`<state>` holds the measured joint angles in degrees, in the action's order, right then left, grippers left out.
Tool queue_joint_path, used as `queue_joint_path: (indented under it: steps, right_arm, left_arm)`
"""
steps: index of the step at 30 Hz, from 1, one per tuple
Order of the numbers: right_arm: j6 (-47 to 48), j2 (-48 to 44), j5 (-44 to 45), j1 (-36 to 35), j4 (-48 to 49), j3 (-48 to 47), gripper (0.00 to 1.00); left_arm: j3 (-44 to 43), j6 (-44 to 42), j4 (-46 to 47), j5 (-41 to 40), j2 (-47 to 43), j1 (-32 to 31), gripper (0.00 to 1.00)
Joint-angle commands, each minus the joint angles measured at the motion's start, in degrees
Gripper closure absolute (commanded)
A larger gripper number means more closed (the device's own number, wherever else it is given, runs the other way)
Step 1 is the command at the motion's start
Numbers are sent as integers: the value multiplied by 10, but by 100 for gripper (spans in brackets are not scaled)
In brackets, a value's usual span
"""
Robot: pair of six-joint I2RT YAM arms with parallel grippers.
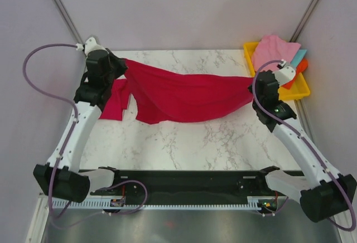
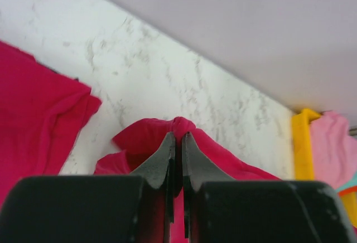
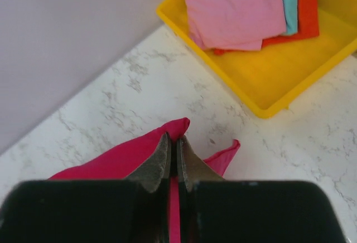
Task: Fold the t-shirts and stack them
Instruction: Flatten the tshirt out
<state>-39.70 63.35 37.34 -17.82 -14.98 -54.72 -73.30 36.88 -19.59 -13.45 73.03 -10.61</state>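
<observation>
The crimson-red t-shirt (image 1: 184,95) sags between my grippers. My left gripper rises next, then will move partway down and let go of the shirt's end still high above the table, so that it drops beside the other red cloth.
A crimson-red t-shirt (image 1: 184,95) hangs stretched across the far half of the marble table between my two grippers, sagging in the middle. My left gripper (image 1: 120,64) is shut on its left end; in the left wrist view the gripper (image 2: 178,137) pinches a bunched fold of the shirt (image 2: 150,137). My right gripper (image 1: 254,84) is shut on its right end; in the right wrist view the gripper (image 3: 174,140) clamps a corner of the shirt (image 3: 117,159). More red cloth (image 1: 114,101) lies on the table at far left, also showing in the left wrist view (image 2: 33,109).
A yellow tray (image 1: 295,90) stands at the far right corner, holding pink (image 1: 273,50), teal and orange folded cloths; it also shows in the right wrist view (image 3: 279,76). Grey walls close in behind and at both sides. The arm base rail (image 1: 184,184) runs along the near edge.
</observation>
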Motion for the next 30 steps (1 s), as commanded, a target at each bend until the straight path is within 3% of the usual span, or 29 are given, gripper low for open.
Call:
queue_joint_path:
  steps: [1,8,14,17,22,26,27,28,29,30]
  right_arm:
    - [31,-93,18,2,-27,-64,100]
    - [31,-243,-61,2,-48,-121,100]
    - [32,-272,-69,2,-102,-178,100]
    - [26,-268,-61,2,-105,-171,100]
    - [7,-205,-31,2,-99,-137,100]
    - [-13,-78,2,3,-39,-108,100]
    - [-19,-44,11,3,-24,-116,100]
    - [-24,-9,13,7,-14,-131,98]
    - [-25,68,11,9,-14,-178,86]
    - [-6,108,-11,15,-12,-207,60]
  left_arm:
    - [-47,-45,25,-8,-92,2,98]
    - [-91,-48,-18,3,-231,2,98]
    - [-102,-43,-43,0,-313,2,98]
    - [-105,-31,-55,-2,-303,2,98]
    - [-55,-4,-53,-27,-211,2,98]
    - [-3,5,1,-39,-102,3,98]
    - [6,-1,53,-40,-77,4,98]
    - [2,-4,71,-38,-11,9,98]
    - [-11,-6,85,-30,27,22,86]
    - [-33,-17,89,-19,66,30,67]
